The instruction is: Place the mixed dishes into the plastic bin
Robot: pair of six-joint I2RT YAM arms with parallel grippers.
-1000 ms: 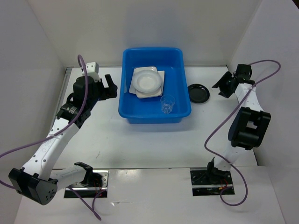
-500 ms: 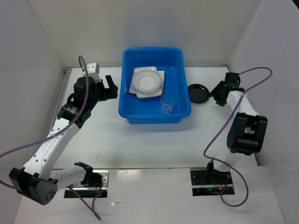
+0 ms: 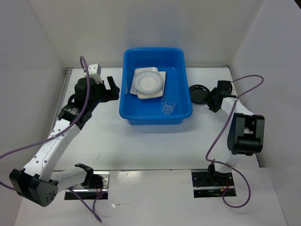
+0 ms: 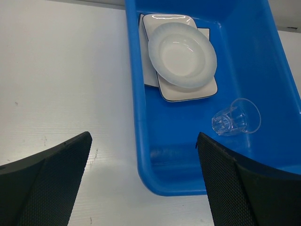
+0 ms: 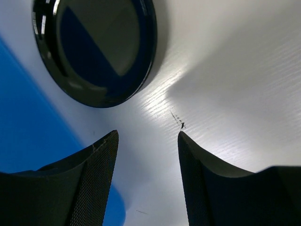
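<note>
The black plate's rim is beyond my fingers. Next, my right gripper lowers and moves toward the plate, fingers astride its near edge (image 3: 203, 102) (image 5: 128, 95).
The blue plastic bin (image 3: 155, 117) stands at the table's back middle. Inside lie a white round dish (image 4: 182, 55) on a square white plate with a dark rim (image 4: 207, 92) and another square white plate (image 4: 169, 20), with a small clear cup (image 4: 235, 121) nearer the front. Right of the bin, a small black round plate (image 3: 200, 92) rests on the table. My right gripper (image 5: 148, 133) is open just short of the black plate (image 5: 94, 47), low over the table, holding nothing. My left gripper (image 4: 143, 135) is wide open by the bin's left wall (image 4: 141, 117).
White walls close in the table on the left, back and right. Purple cables (image 3: 244, 80) loop off both arms. The right arm's elbow (image 3: 244, 134) stands near the right wall. Both arm bases (image 3: 87, 181) are bolted at the near edge.
My right gripper has swung from the back right corner leftward and down to the black plate's right edge. The left arm and the dishes in the bin have not moved.
</note>
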